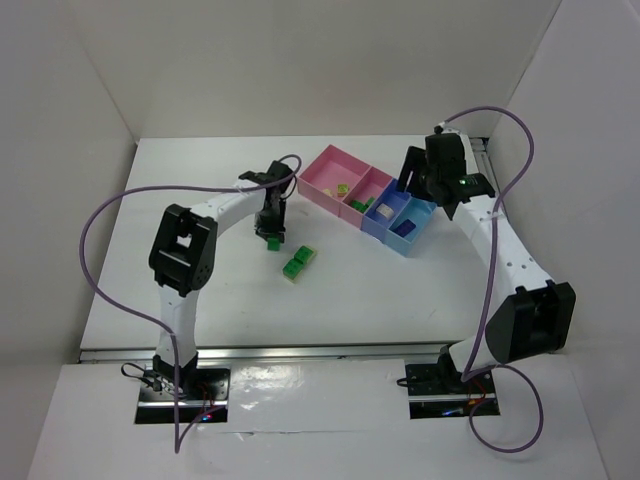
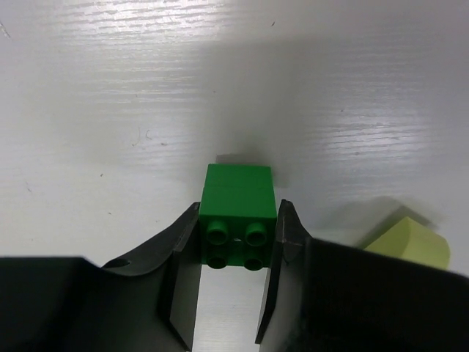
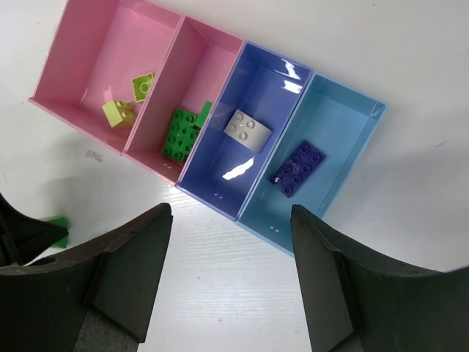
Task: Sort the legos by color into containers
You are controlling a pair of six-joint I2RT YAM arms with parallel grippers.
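Observation:
I will raise my left gripper and bring it over the small pink tray to release, as that tray lies outward and to its right in the top view.
My left gripper (image 1: pixel 270 230) is shut on a bright green lego (image 2: pixel 238 209), gripped by its sides, low over the table left of the containers. The joined containers run diagonally: large pink tray (image 3: pixel 88 51) with two pale yellow-green legos (image 3: pixel 119 111), small pink tray (image 3: pixel 212 59) with green legos (image 3: pixel 182 134), periwinkle tray (image 3: pixel 271 81) with the beige lego (image 3: pixel 248 130), light blue tray (image 3: pixel 344 121) with the flat purple lego (image 3: pixel 297 169). My right gripper (image 3: pixel 231 249) is open and empty, above the blue trays.
A small cluster of green legos (image 1: pixel 297 263) lies on the table just right of my left gripper. A pale yellow-green lego (image 2: pixel 407 243) shows beside my left gripper's right finger. White walls enclose the table on three sides.

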